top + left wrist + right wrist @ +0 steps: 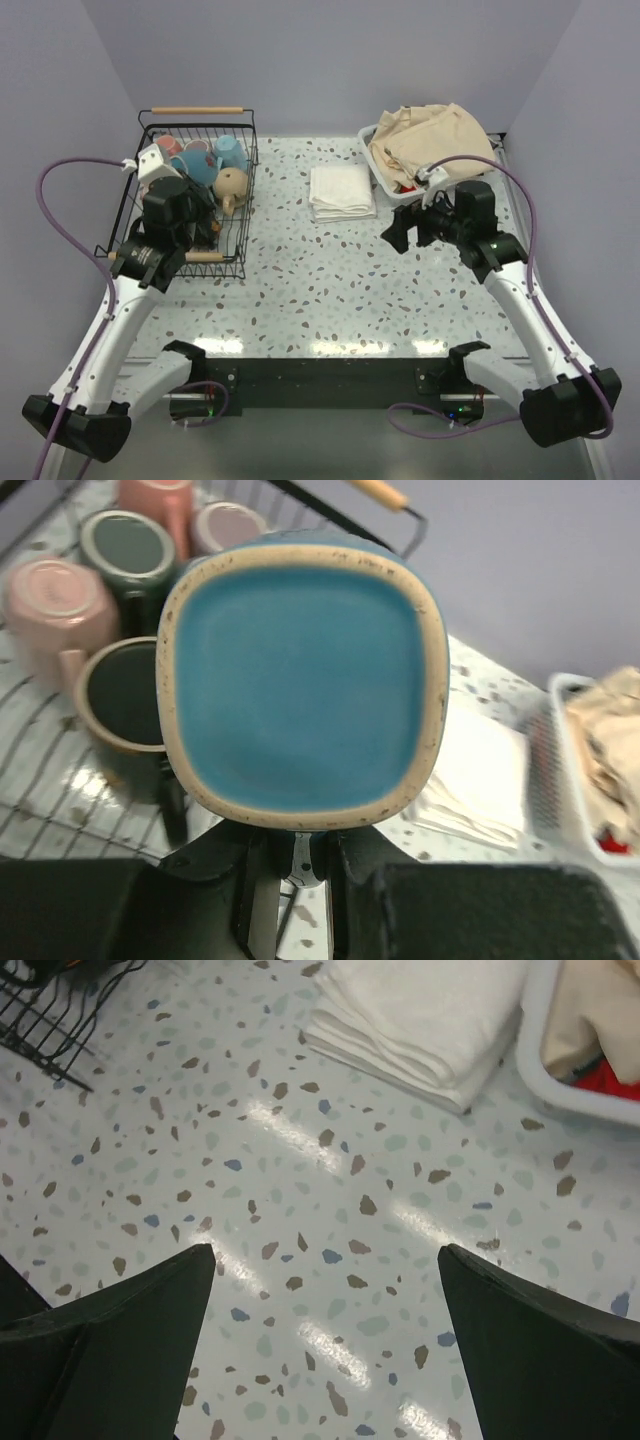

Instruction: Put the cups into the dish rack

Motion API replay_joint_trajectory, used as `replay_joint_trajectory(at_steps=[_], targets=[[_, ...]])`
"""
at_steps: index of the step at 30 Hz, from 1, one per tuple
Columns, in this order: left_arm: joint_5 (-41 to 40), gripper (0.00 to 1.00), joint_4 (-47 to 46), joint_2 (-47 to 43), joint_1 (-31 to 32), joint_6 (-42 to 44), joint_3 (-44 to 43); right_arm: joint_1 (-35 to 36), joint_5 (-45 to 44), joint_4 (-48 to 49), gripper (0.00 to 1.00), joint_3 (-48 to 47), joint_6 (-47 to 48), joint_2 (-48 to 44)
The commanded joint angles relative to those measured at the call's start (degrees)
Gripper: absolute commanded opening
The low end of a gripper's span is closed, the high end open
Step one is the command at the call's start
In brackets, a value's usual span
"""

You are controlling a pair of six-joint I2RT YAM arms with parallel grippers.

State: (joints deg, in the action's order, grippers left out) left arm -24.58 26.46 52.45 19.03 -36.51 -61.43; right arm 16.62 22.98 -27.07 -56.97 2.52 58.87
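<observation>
The rack's bare wires (36, 748) beside the pink mug are below and to the left in the wrist view. My left gripper needs to move over there next, go down and let go.
My left gripper (292, 855) is shut on the handle of a blue-bottomed mug (300, 680), held upside down with its square base facing the camera, over the black wire dish rack (40, 780). Several mugs stand upside down in the rack: a pink one (45, 595), a dark one (125, 545), a mauve one (228, 525) and a tan-rimmed one (120, 695). In the top view the left gripper (180, 215) hangs over the rack (246, 200), partly hiding the held mug. My right gripper (405, 228) is open and empty above the table (325, 1260).
A folded white towel (341, 192) lies mid-table, also in the right wrist view (420, 1020). A white tub (375, 160) with beige cloth stands at the back right. The rack's wooden handle (197, 110) is at the back; its corner shows in the right wrist view (50, 1010).
</observation>
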Motion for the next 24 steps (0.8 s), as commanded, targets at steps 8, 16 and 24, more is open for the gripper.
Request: replay_joint_trajectory(at_steps=[8,16,24], targets=[[-15.06,0.0,13.26,8.28,-11.11,-10.33,-10.38,-9.68,6.46,9.76,0.99,7.23,-6.3,-5.08],[-12.42,0.0,19.77,15.84,-19.02,-15.69,-10.73,-9.59,3.56,9.41,0.99,7.84,-5.51,-7.72],[-9.52,0.0,20.82,21.2,-22.71,-16.75,-11.34,-9.59,3.21,8.96,0.99,7.66,-5.34,-7.72]])
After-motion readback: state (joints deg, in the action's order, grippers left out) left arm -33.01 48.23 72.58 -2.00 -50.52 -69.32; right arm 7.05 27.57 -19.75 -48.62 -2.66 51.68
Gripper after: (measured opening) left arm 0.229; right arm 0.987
